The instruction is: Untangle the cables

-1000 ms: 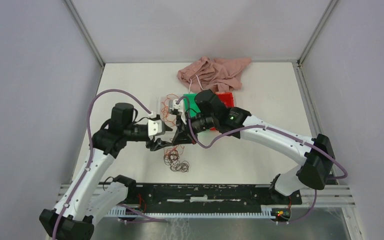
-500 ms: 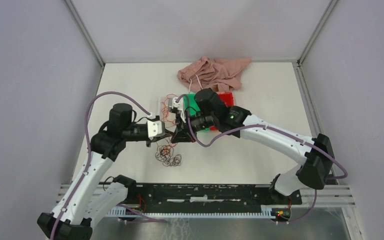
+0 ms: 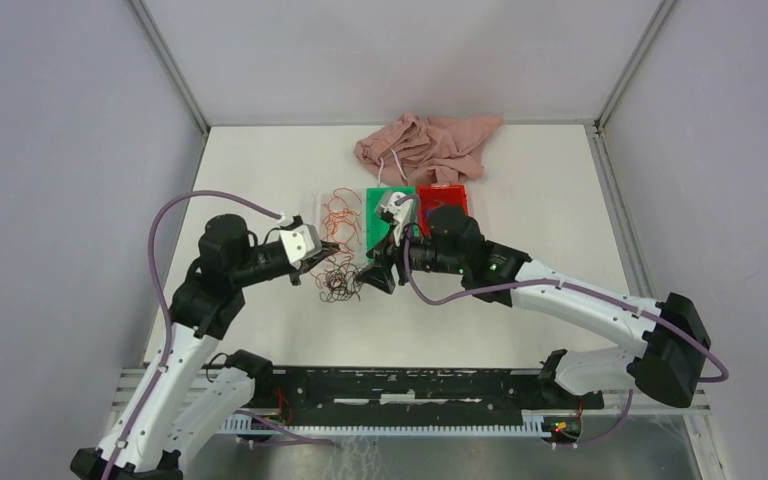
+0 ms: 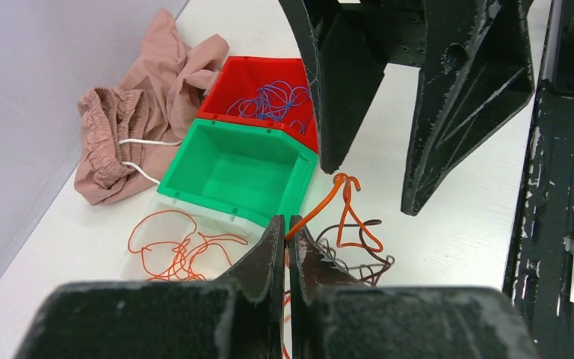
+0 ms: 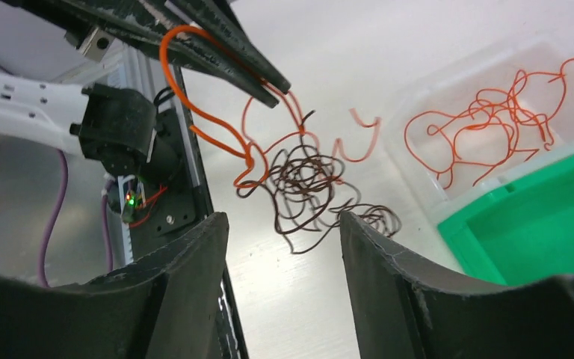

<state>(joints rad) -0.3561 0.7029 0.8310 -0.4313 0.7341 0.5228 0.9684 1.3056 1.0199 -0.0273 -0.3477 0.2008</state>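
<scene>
My left gripper will next rise outward, then lower to release the cable in the clear bin of matching orange cables, which is outward of and below it.
The cables hang as a dark brown tangle [image 3: 339,283] with orange strands above the table between my two grippers. My left gripper [image 4: 288,224] is shut on an orange cable [image 4: 334,200] that rises from the dark tangle [image 4: 360,258]. In the top view the left gripper [image 3: 330,251] sits just left of the tangle. My right gripper [image 5: 282,218] is open with nothing between its fingers, and the tangle [image 5: 310,183] lies just beyond its tips. The orange cable loop [image 5: 194,120] hangs from the left fingers [image 5: 224,45].
A clear bin [image 3: 318,200] holds loose orange cables [image 5: 493,127]. Beside it stand a green bin [image 4: 232,198] and a red bin [image 4: 228,93] with blue cables [image 4: 273,101]. A pink cloth [image 3: 428,145] lies behind them. The black rail runs along the table's near edge.
My left gripper has shut on the orange cable and drawn back to the left. My right gripper has opened and let go. The tangle has shifted towards the bins.
</scene>
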